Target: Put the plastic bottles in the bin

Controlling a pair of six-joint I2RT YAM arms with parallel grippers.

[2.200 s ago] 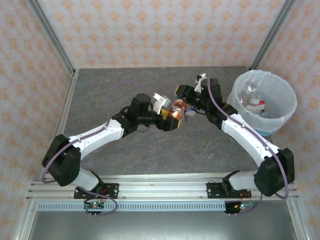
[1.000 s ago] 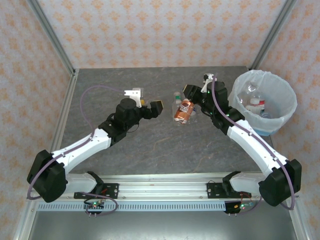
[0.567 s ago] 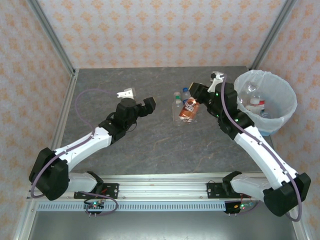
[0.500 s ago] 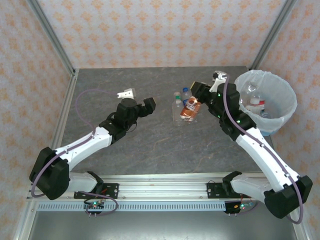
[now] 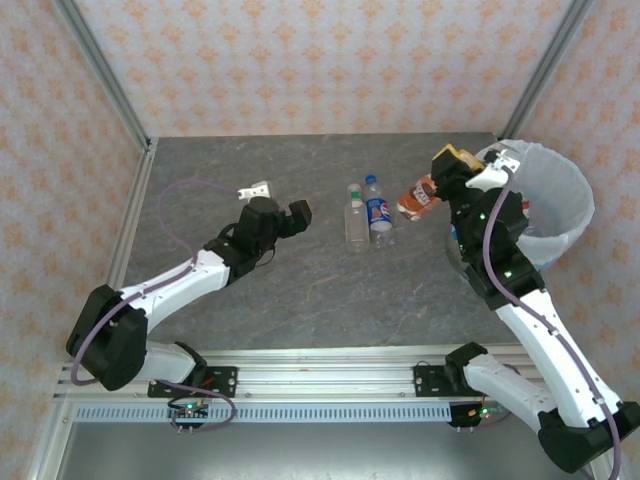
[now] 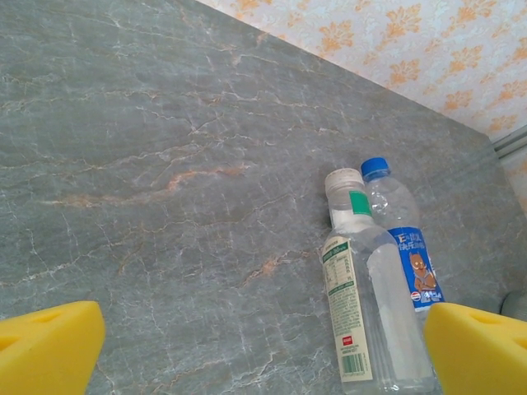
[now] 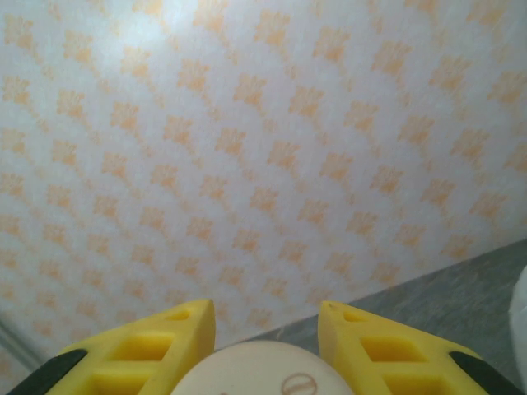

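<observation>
My right gripper needs to move sideways next, over the bin's opening (image 5: pixel 550 200) beside it, and let go of the orange-labelled bottle (image 5: pixel 419 194) there, because the bottle is still hanging outside the bin's rim.
My right gripper (image 5: pixel 437 180) is shut on an orange-labelled plastic bottle (image 5: pixel 419 194), held in the air just left of the bin (image 5: pixel 583 200). In the right wrist view the bottle's pale round end (image 7: pixel 263 372) sits between the yellow fingers (image 7: pixel 156 341), with the wall behind. The bin is a light-blue bucket lined with a white bag, and bottles (image 5: pixel 513 206) lie inside it. Two more plastic bottles lie side by side on the table: a green-labelled one (image 5: pixel 354 218) (image 6: pixel 358 317) and a blue-capped one (image 5: pixel 378 212) (image 6: pixel 405 239). My left gripper (image 5: pixel 292 214) (image 6: pixel 263 362) is open, left of them.
The grey marbled table (image 5: pixel 250 290) is framed by patterned walls and metal posts (image 5: pixel 100 80). The bin stands in the far right corner. A purple cable (image 5: pixel 190 190) loops above the left arm.
The right arm has taken the orange-labelled bottle from the left gripper in the air and swung it right, up to the bin's left rim. The left arm has moved back to the left and stays open.
</observation>
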